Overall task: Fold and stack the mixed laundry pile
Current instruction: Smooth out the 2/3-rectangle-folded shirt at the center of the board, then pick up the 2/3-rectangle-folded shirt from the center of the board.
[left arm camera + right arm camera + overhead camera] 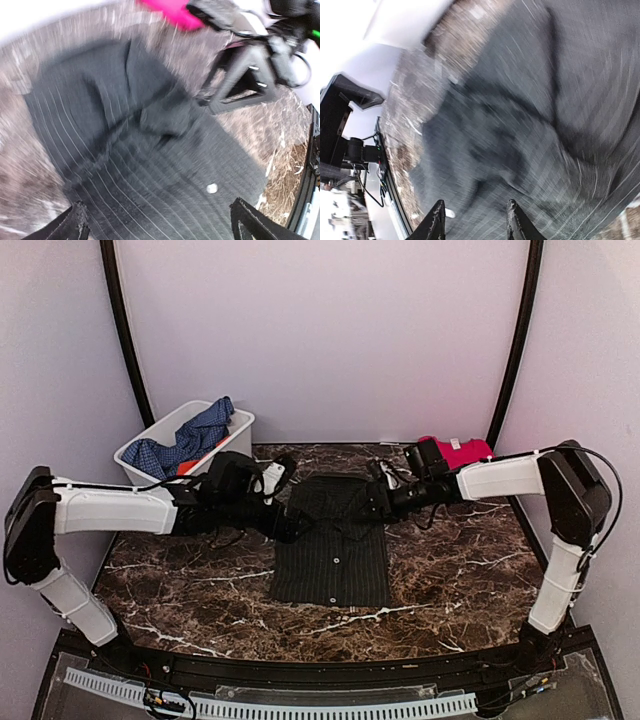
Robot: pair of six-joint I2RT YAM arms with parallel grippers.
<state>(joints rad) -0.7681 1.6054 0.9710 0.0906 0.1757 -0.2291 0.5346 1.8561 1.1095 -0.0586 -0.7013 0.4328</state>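
The shirt's near edge point(320, 603) lies flat and uncovered on the table, so my left gripper will next swing back, turn and lower onto it beside the shirt's button.
The dark charcoal pinstriped shirt point(332, 545) lies flat in the middle of the table, buttons up, its collar end rumpled. My left gripper point(291, 527) hovers over the shirt's left shoulder. In the left wrist view that gripper point(160, 227) is wide open, with only striped cloth point(150, 165) beneath it. My right gripper point(378, 502) is at the shirt's right shoulder. In its own view it point(476, 224) is partly open, nothing between the fingertips point(436, 222), above the shirt point(520, 130). A bright pink cloth point(462, 452) lies folded at the back right.
A white plastic bin point(140, 446) stands at the back left, holding a blue checked garment point(196, 433) and an orange piece point(186, 468). Black curved poles rise at both back corners. The right arm's gripper point(245, 82) shows across the shirt in the left wrist view.
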